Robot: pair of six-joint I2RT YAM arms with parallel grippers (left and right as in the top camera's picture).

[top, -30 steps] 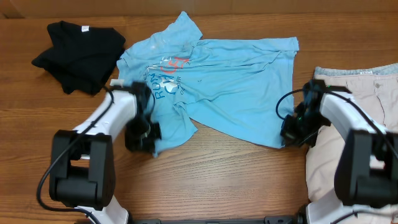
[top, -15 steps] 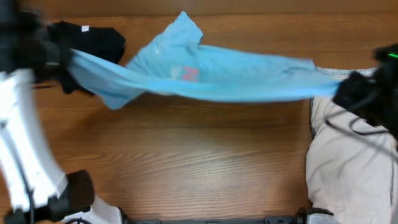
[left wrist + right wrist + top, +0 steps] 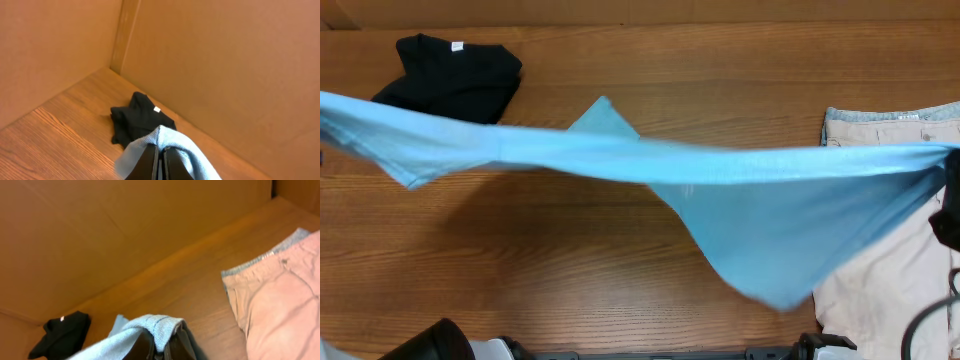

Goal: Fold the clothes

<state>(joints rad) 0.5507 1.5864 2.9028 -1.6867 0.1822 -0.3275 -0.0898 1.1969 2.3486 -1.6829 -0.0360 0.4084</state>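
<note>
The stretched T-shirt still hangs in the air. So next, my right gripper brings its bunched edge down onto the wood (image 3: 234, 347) beside the beige shorts and releases it there.
The light blue T-shirt (image 3: 750, 200) hangs in the air, stretched in a long band from the left edge to the right edge of the overhead view. A triangular flap droops toward the front. My left gripper (image 3: 159, 150) is shut on one end of the T-shirt (image 3: 187, 152); it is outside the overhead view. My right gripper (image 3: 159, 347) is shut on the other end, with a hemmed fold (image 3: 160, 322) draped over its fingers. A black garment (image 3: 450, 75) lies crumpled at the back left. Beige shorts (image 3: 890, 260) lie at the right.
The wooden table (image 3: 570, 280) lies under the hanging shirt. Brown walls (image 3: 225, 65) rise behind the table and at its left corner. A dark part of the right arm (image 3: 948, 215) shows at the right edge above the shorts.
The T-shirt has gone from lying crumpled on the table to hanging stretched in the air. Both arms rose and spread outward with it; the left gripper has left the overhead view.
</note>
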